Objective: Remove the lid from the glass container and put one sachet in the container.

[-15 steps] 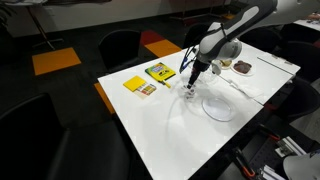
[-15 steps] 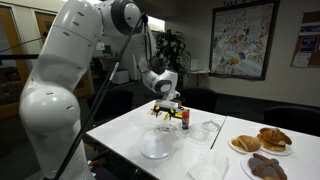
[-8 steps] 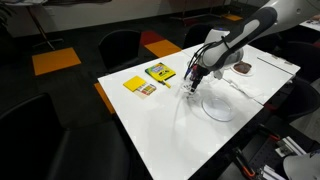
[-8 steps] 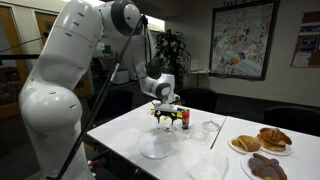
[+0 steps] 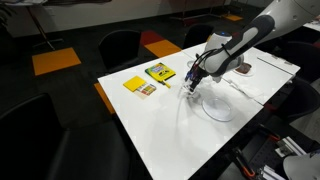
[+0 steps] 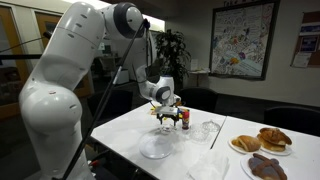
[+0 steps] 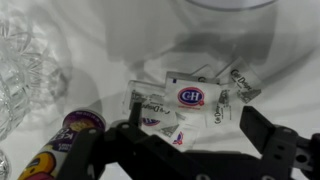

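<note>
I will lower my gripper onto the sachet with the round logo [image 5: 190,94] [image 7: 193,98] and close across it, because it lies on top of the others between my open fingers.
A small pile of white sachets [image 7: 185,98] lies on the white table. My gripper [image 7: 195,125] hovers just above them, open and empty, with a finger on each side of the pile. In both exterior views the gripper [image 5: 193,80] [image 6: 166,112] points down at the table. The glass container [image 6: 208,129] stands just beside the gripper; its cut-glass wall shows at the left of the wrist view [image 7: 22,70]. The lid sits on the table just beyond the container.
A large pale round plate [image 5: 219,106] [image 6: 157,149] lies close to the sachets. A small red cylinder [image 6: 184,119] [image 7: 72,128] stands next to the gripper. Yellow packets [image 5: 158,72] lie toward the table's far corner. Plates of pastries [image 6: 261,141] stand at one end.
The gripper has dropped a little toward the sachets and the arm's elbow has swung outward. Nothing on the table has moved.
</note>
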Robot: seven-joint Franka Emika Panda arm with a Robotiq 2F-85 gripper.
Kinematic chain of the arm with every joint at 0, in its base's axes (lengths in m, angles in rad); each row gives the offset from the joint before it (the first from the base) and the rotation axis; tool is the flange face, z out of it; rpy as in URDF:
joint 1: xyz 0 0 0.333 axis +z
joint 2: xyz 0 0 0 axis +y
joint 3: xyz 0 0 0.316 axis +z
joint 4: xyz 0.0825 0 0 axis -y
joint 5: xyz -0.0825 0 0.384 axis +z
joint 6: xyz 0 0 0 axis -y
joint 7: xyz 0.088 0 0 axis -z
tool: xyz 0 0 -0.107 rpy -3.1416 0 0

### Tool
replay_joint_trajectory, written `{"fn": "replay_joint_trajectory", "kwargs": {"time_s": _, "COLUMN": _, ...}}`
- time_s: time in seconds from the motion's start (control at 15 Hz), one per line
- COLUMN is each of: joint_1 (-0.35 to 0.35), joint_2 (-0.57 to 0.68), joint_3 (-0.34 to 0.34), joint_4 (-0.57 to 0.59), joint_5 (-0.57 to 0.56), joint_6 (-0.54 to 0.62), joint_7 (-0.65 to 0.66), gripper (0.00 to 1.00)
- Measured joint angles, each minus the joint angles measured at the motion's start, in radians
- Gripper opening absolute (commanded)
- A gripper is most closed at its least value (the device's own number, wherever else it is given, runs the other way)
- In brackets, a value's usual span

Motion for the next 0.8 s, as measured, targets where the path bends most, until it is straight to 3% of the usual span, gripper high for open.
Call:
{"fn": "replay_joint_trajectory", "kwargs": {"time_s": 0.4, "joint_1": -0.01, "joint_2": 0.04, "joint_3": 0.013, "joint_4": 0.0, "joint_5": 0.0, "joint_6": 0.05, "joint_7": 0.017, "gripper": 1.0}}
{"fn": "replay_joint_trajectory", "kwargs": {"time_s": 0.47, "joint_1": -0.01, "joint_2": 0.046, "joint_3": 0.014, "joint_4": 0.0, "joint_5": 0.0, "joint_6": 0.058, "joint_7": 0.021, "gripper": 0.75}}
{"fn": "replay_joint_trajectory", "kwargs": {"time_s": 0.6, "joint_1": -0.011, "joint_2": 0.053, "joint_3": 0.014, "joint_4": 0.0, "joint_5": 0.0, "joint_6": 0.069, "joint_7": 0.031, "gripper": 0.67}}
{"fn": "replay_joint_trajectory", "kwargs": {"time_s": 0.8, "joint_1": -0.011, "joint_2": 0.063, "joint_3": 0.014, "joint_4": 0.001, "joint_5": 0.0, "joint_6": 0.076, "joint_7": 0.045, "gripper": 0.43}}
